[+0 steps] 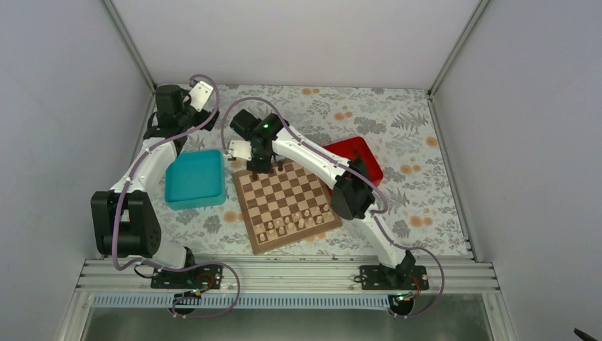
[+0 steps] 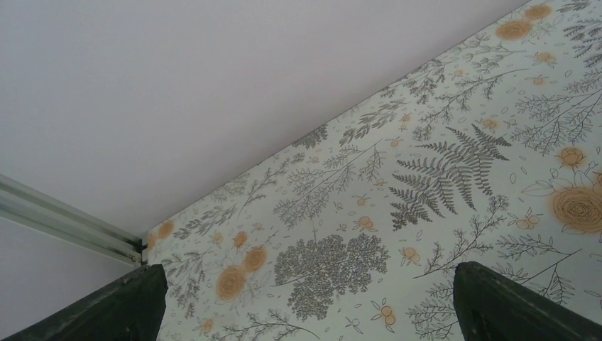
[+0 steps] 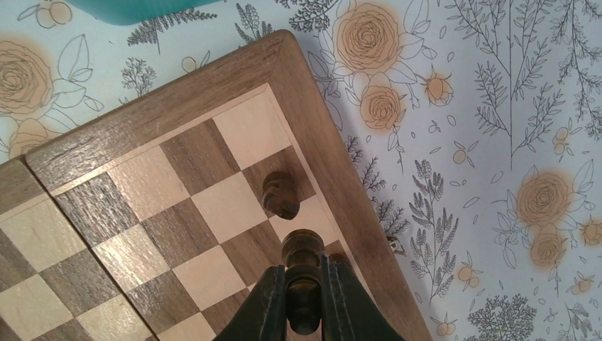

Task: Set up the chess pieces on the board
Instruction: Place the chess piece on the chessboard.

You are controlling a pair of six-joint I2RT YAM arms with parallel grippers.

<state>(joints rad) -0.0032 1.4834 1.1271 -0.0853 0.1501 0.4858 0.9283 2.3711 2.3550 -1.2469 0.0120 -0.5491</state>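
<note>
The robot's right gripper will next go down and let go of the dark brown chess piece on the pale edge square (image 3: 309, 217), beside the standing one, as that square is below the gripper.
My right gripper (image 3: 304, 273) is shut on a dark brown chess piece (image 3: 302, 250), which it holds upright just above the board (image 3: 177, 234) near a far corner. Another dark chess piece (image 3: 280, 195) stands on a dark square by the board's edge, just ahead of the held one. In the top view the right gripper (image 1: 260, 167) hangs over the far left corner of the board (image 1: 284, 192). My left gripper (image 2: 309, 273) is open with nothing between its fingers (image 2: 113, 305). It is raised near the back left corner (image 1: 201, 94), away from the board.
A teal tray (image 1: 195, 177) sits just left of the board, and a red tray (image 1: 355, 160) lies behind its right side, partly hidden by the right arm. Several pale chessmen (image 1: 294, 224) stand along the board's near rows. Floral cloth (image 3: 497, 142) covers the table.
</note>
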